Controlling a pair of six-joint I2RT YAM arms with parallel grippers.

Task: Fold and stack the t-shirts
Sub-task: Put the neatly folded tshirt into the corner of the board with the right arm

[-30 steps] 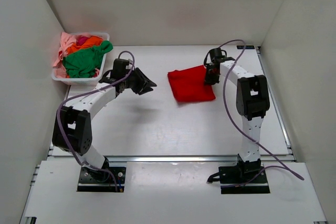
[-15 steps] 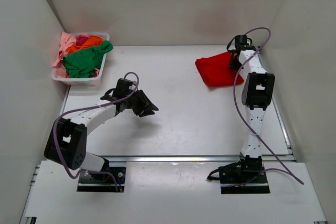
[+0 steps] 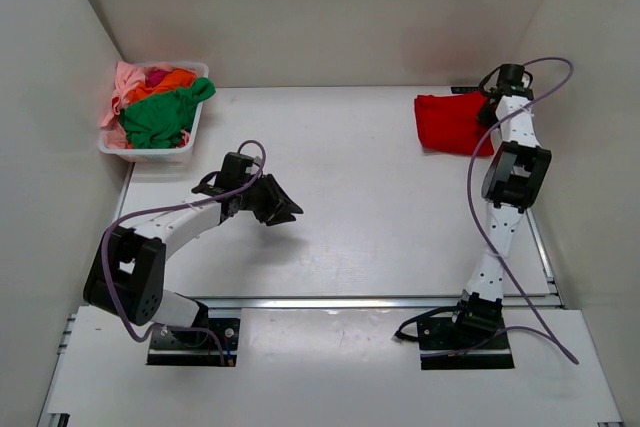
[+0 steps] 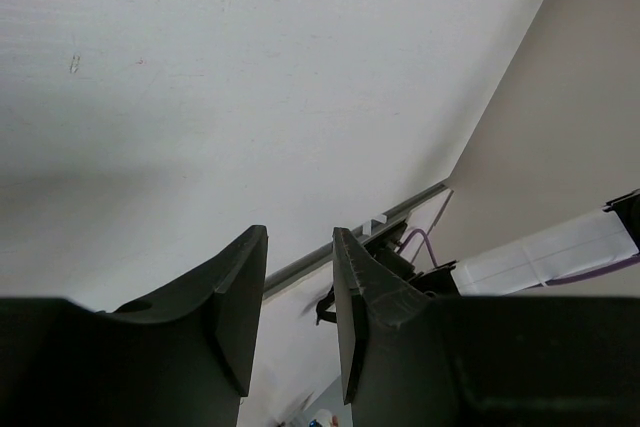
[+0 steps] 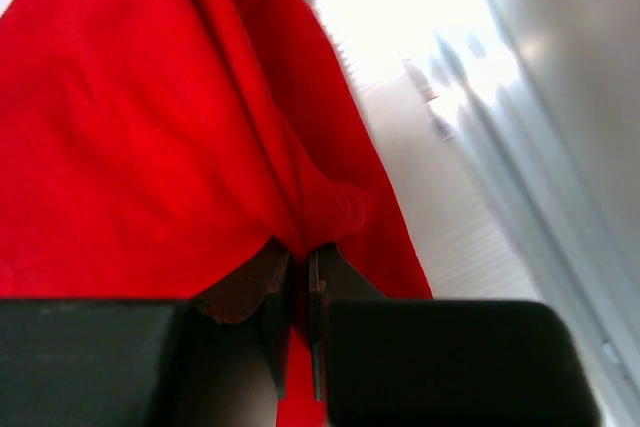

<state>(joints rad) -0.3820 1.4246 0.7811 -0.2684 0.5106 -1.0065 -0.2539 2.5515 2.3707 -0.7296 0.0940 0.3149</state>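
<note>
The t-shirt's pinched red fold [image 5: 318, 215] moves slightly toward the side in my right gripper next, then comes free, since the red t-shirt already lies folded on the tabletop.
A folded bright red t-shirt [image 3: 450, 124] lies at the table's far right corner, and fills the right wrist view [image 5: 150, 127]. My right gripper [image 3: 487, 115] is shut on its right edge; in the right wrist view a fold of red cloth is pinched between the jaws of that gripper [image 5: 298, 272]. Green [image 3: 160, 115], orange [image 3: 168, 80] and pink [image 3: 122, 82] t-shirts are heaped in the basket at the far left. My left gripper [image 3: 288, 209] hangs over bare table at left centre. In the left wrist view the left gripper [image 4: 300, 277] is open with nothing between the fingers.
The white plastic basket [image 3: 150, 152] stands in the far left corner against the wall. Enclosure walls close in the left, back and right sides. A metal rail [image 3: 350, 301] runs along the near table edge. The right arm's purple cable [image 3: 480, 237] loops beside it.
My right gripper has dragged the red t-shirt from the table's middle right to the far right corner. The left arm drew back toward the near left and then held still, its jaws unchanged.
</note>
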